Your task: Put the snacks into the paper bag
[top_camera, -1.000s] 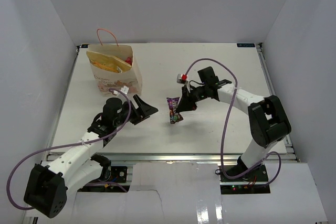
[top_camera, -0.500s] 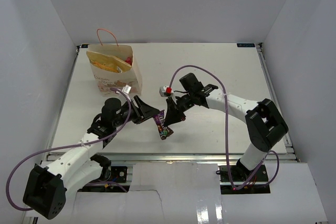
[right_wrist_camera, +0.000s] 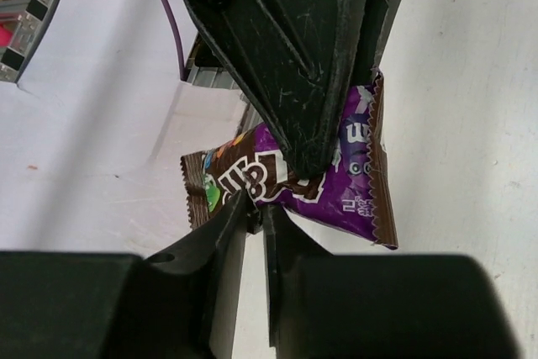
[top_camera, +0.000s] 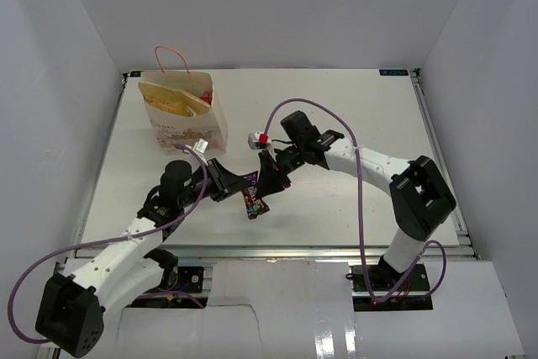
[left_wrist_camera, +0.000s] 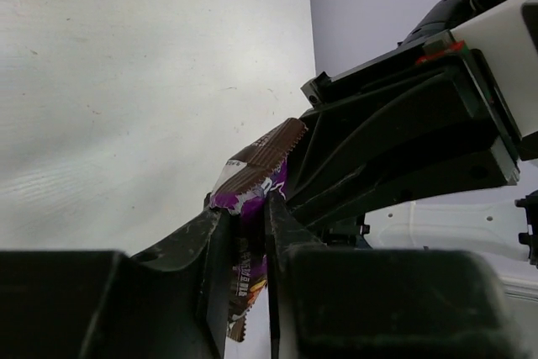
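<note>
I will lift my left gripper outward over the paper bag's opening [top_camera: 191, 85] next and let go of the candy packet [top_camera: 253, 200] inside, because the paper bag stands open behind the yellow chip bag.
A small dark purple candy packet [top_camera: 253, 200] hangs above the table's near middle, between both grippers. My left gripper [top_camera: 245, 184] comes in from the left, and its fingers press flat on the packet [left_wrist_camera: 255, 167]. My right gripper [top_camera: 267, 182] meets it from the right. In the right wrist view its fingertips [right_wrist_camera: 255, 210] stand slightly apart at the packet's [right_wrist_camera: 357, 187] lower edge, and the left gripper's finger [right_wrist_camera: 294, 81] covers the packet's middle. The paper bag [top_camera: 181, 128] stands upright at the back left with a yellow chip bag [top_camera: 171, 105] showing in its mouth.
White walls close in the table [top_camera: 353, 107] on three sides. The bag's orange cord handle [top_camera: 171, 56] sticks up above its mouth. A metal rail [top_camera: 277, 251] runs along the near edge, and purple cables loop from both arms.
My right gripper carried the purple packet leftward to the left gripper. The left fingers closed onto it and the right fingers have begun to part.
</note>
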{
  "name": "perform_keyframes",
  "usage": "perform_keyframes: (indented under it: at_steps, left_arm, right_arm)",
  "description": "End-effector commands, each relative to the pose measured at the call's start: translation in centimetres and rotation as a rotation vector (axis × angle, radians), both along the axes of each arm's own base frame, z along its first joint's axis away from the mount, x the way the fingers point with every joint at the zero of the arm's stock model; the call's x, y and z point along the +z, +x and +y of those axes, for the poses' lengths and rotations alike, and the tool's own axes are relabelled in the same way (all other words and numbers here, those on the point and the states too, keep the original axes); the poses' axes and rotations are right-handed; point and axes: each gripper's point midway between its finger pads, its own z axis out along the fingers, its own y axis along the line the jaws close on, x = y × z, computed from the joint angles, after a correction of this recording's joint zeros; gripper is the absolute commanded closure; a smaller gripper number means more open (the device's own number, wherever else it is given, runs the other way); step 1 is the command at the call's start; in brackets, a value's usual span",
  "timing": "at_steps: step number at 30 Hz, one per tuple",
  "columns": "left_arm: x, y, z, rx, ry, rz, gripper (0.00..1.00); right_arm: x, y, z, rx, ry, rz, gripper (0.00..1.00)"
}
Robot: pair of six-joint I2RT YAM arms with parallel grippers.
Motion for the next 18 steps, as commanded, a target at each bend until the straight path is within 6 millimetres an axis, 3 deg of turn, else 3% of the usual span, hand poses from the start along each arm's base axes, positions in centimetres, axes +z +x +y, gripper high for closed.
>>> perform_keyframes:
  at_steps: [1,2,4,5,6,7,9,11,12,14,15,18]
  left_arm:
    - [1.5,-0.2,0.1,-0.004,0.022,-0.032,0.84]
    - [2.6,0.0,0.3,0.0,0.035,-0.075,0.87]
    - [2.5,0.1,1.3,0.038,0.098,-0.066,1.0]
    - [3.1,0.1,1.8,0.055,0.117,-0.084,1.0]
    - [5.2,0.5,2.2,0.076,0.141,-0.141,1.0]
    - [4.6,0.7,3.5,0.129,0.21,-0.108,1.0]
    - [7.8,0.8,5.1,0.186,0.269,-0.167,1.0]
    - [10.2,1.8,7.0,0.29,0.324,-0.221,1.0]
    - [13.0,1.9,7.6,0.315,0.331,-0.28,1.0]
    - [15.6,3.3,9.7,0.447,0.381,-0.32,1.0]
    - [18.1,3.9,10.3,0.488,0.383,-0.35,1.0]
    - [20.6,6.4,12.2,0.646,0.433,-0.34,1.0]
  right_arm:
    - [2.2,0.1,0.7,0.02,0.068,-0.062,0.8]
    - [2.1,0.1,0.6,0.021,0.067,-0.074,0.74]
    - [2.2,0.1,0.2,0.009,0.051,-0.085,0.56]
    - [2.5,0.4,0.0,-0.002,0.05,-0.098,0.48]
    - [2.5,1.3,-0.6,-0.035,0.024,-0.114,0.39]
    - [3.2,1.8,-1.1,-0.054,0.025,-0.135,0.37]
    - [5.0,4.4,-2.7,-0.129,0.03,-0.178,0.25]
    - [6.4,7.4,-4.4,-0.214,0.039,-0.209,0.23]
    - [6.8,8.2,-5.1,-0.24,0.037,-0.214,0.23]
    - [7.0,10.4,-6.7,-0.31,0.024,-0.24,0.23]
    - [6.8,10.8,-7.0,-0.326,0.016,-0.247,0.23]
    - [5.8,11.6,-7.8,-0.369,-0.022,-0.253,0.23]
